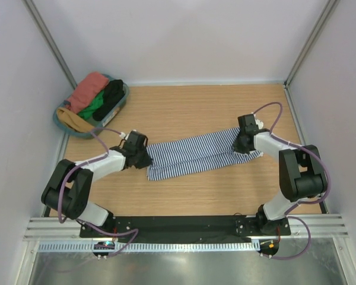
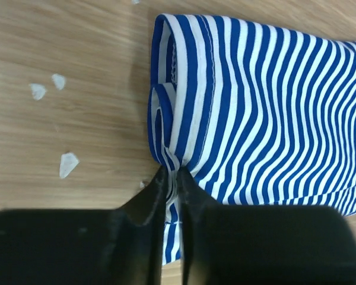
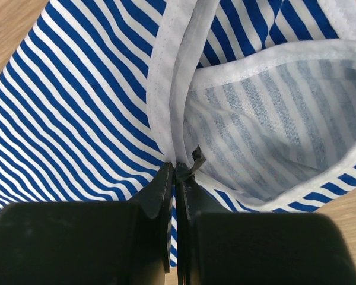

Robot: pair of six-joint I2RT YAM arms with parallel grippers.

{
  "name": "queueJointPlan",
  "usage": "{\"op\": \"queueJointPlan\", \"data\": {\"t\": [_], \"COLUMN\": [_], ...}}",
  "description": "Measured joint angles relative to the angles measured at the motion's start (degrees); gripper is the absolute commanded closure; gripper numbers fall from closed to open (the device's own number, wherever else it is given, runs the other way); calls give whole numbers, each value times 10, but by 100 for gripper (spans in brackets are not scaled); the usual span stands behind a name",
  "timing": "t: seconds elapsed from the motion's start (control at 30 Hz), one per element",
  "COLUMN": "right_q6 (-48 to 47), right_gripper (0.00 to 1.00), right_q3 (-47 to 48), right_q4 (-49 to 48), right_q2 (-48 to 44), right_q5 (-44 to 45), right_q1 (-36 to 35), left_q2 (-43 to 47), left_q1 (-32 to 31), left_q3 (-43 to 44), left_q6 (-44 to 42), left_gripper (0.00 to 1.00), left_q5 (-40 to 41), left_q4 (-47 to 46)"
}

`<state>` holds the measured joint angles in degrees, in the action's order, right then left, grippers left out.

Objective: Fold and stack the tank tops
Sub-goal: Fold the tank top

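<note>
I should move my right gripper outward and to the left in the top view, over the bare far tabletop, to release the tank top's trim, since the folded tank top lies crosswise.
The navy-and-white striped tank top (image 1: 193, 155) lies folded lengthwise into a long band across the middle of the table. My left gripper (image 1: 139, 155) is shut on its left end; in the left wrist view the fingers (image 2: 172, 178) pinch the folded hem of the striped cloth (image 2: 267, 113). My right gripper (image 1: 244, 142) is shut on its right end; in the right wrist view the fingers (image 3: 177, 172) pinch the white trim (image 3: 172, 89) at an opening. A rust-red cloth (image 1: 88, 90) lies in the bin at back left; its graphic is hidden.
A blue-grey bin (image 1: 120, 108) at the back left holds rust-red, green (image 1: 95, 108), black (image 1: 111, 95) and tan (image 1: 74, 120) clothes. White walls and frame posts enclose the wooden table (image 1: 190, 107). Small white flecks (image 2: 67, 163) lie on the wood by the left gripper.
</note>
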<state>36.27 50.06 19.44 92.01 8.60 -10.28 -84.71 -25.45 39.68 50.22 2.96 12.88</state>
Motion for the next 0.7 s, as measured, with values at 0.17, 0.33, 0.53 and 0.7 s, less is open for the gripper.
{"op": "queueJointPlan", "data": {"t": [0.17,0.33,0.53,0.7], "right_q6": [-3,-4,-8,-23], "right_gripper": [98,98,95,70], "right_q3": [35,99,207,318], "right_q4": [3,2,0,24], "right_q2": [33,91,179,256], "right_q5": [1,-3,-20,-55], "right_q1": [0,0,0,-8], "left_q2": [0,47,113,120], "left_q1": [-16,-76,-230,-368], "left_q3": [-14,-64,-131,-143], "left_q6": [15,49,134,224], "left_gripper": [100,100,100,100], "left_q5": [-4,5,37,103], "left_q4": [-39,-57,-76,-88]}}
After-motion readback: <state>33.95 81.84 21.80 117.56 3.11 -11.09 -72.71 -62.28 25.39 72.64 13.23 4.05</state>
